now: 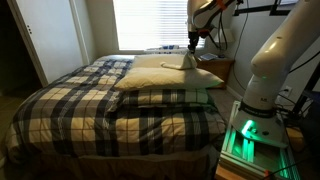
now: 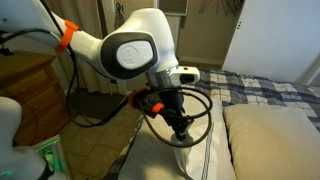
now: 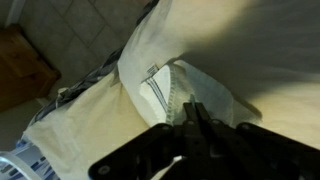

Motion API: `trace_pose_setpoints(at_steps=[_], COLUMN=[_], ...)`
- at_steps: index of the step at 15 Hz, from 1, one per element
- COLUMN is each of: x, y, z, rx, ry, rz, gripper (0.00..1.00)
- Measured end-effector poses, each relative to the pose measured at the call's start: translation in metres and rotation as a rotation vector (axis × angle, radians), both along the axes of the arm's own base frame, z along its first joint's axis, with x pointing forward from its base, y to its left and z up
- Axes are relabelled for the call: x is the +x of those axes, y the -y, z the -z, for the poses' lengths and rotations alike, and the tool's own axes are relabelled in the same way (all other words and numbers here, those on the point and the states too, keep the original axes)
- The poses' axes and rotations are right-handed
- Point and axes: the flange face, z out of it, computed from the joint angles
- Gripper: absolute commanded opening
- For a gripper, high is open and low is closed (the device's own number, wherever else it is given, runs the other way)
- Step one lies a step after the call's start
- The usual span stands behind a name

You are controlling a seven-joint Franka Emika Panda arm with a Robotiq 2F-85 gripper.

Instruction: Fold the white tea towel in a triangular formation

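My gripper will next carry the towel's raised fold outward, lower it onto the towel's flat part on the pillow and release it, since that's outward of and below my gripper.
The white tea towel (image 3: 205,88) is a thin off-white cloth with fine blue stripes near one edge. It lies bunched on a cream pillow at the head of the bed. My gripper (image 3: 192,108) has its fingers pressed together on a raised fold of it. In both exterior views the gripper (image 1: 192,46) (image 2: 182,130) hangs just above the pillow. The towel (image 1: 178,64) (image 2: 196,160) still lies on the pillow. The rest of the cloth is visible around the fingers.
Two big cream pillows (image 1: 165,96) (image 2: 275,140) lie on the plaid bedspread (image 1: 80,105) (image 2: 270,90). A wooden nightstand (image 1: 222,68) stands beside the bed near the window. The arm's base (image 1: 261,126) stands at the bedside with cables around it.
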Motion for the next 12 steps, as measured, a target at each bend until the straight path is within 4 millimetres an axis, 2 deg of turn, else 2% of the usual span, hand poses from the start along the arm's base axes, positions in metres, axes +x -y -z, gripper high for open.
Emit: trace_pose_setpoints(at_steps=[3, 6, 12], x=[0.008, 0.017, 0.041], y=[0.004, 0.007, 0.015], z=[-0.011, -0.01, 0.024], rx=[-0.055, -0.102, -0.094], ry=[0.088, 0.155, 0.238], rz=[-0.061, -0.119, -0.198], gripper=[0.01, 0.01, 0.01])
